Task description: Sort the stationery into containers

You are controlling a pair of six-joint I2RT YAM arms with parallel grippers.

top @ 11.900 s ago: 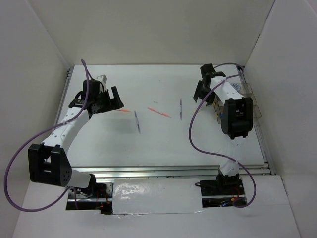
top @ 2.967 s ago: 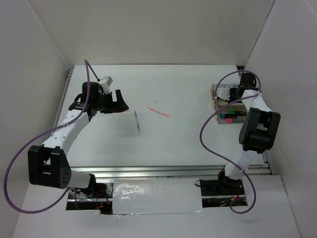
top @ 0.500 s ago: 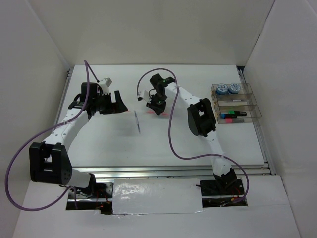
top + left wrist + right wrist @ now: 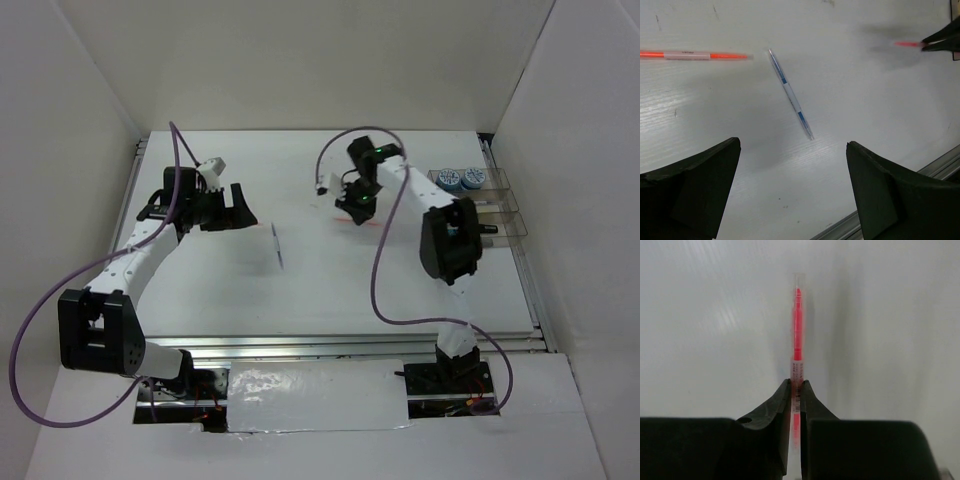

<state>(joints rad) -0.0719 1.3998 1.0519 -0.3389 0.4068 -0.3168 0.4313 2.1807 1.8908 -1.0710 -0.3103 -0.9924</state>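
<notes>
My right gripper is to swing to the right in the top view next, over the section of the tray beside the tape rolls, since a slim yellow piece lies there.
My right gripper (image 4: 795,385) is shut on a thin pink-red pen (image 4: 798,330), which pokes out ahead of the fingertips above the white table. From above, that gripper (image 4: 355,205) hangs left of the clear organiser tray (image 4: 510,205). Two blue-white tape rolls (image 4: 461,179) sit in the tray's far compartment. My left gripper (image 4: 792,145) is open over the table's left side and holds nothing. Just ahead of it lie a thin clear and blue pen (image 4: 790,97) and an orange stick (image 4: 690,55). The pen (image 4: 277,245) lies right of the left gripper (image 4: 237,208).
White walls close in the table on the left, back and right. An aluminium rail (image 4: 350,345) runs along the near edge. Purple cables (image 4: 380,270) loop beside both arms. The right arm's elbow (image 4: 448,245) covers part of the tray.
The right gripper has closed on the pink-red pen and carried it to the right, towards the tray. The left arm has stayed where it was, open.
</notes>
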